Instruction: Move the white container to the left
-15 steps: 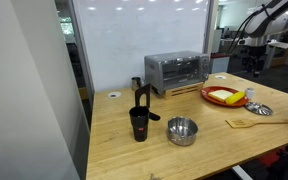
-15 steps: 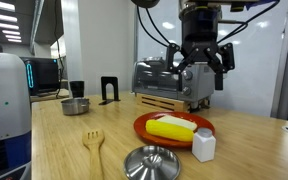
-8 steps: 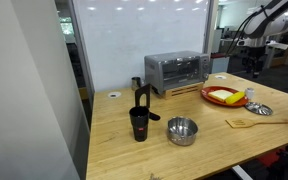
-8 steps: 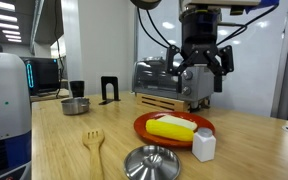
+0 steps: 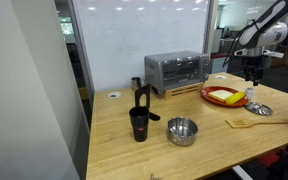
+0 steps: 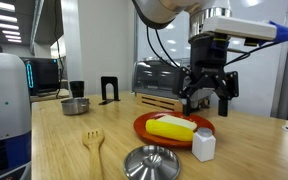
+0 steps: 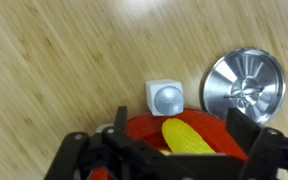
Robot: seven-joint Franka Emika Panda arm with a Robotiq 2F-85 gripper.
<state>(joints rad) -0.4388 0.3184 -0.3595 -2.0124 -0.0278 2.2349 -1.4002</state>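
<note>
The small white tub (image 6: 204, 146) (image 7: 165, 96) stands below my gripper, beside the red plate's rim. I will move my gripper down past the plate's rim next, until its open fingers are on both sides of the tub.
The white container (image 6: 203, 146) is a small white tub standing on the wooden table beside the red plate (image 6: 160, 137). It also shows in an exterior view (image 5: 250, 95) and in the wrist view (image 7: 165, 97). My gripper (image 6: 207, 102) is open and empty. It hangs above the plate and the container without touching either. In the wrist view the open jaws (image 7: 164, 150) frame the plate with a yellow corn cob (image 7: 187, 141) on it, and the container lies just beyond the plate's rim.
A steel lid (image 6: 152, 162) lies next to the container, a wooden spatula (image 6: 94, 145) further along. A toaster oven (image 5: 176, 71) stands behind the plate. A steel bowl (image 5: 182, 131), a black cup (image 5: 139, 123) and a flat white ring (image 5: 114, 96) sit further off.
My gripper has moved down and a little sideways, above the red plate and the white container. It stays open. Nothing on the table has moved.
</note>
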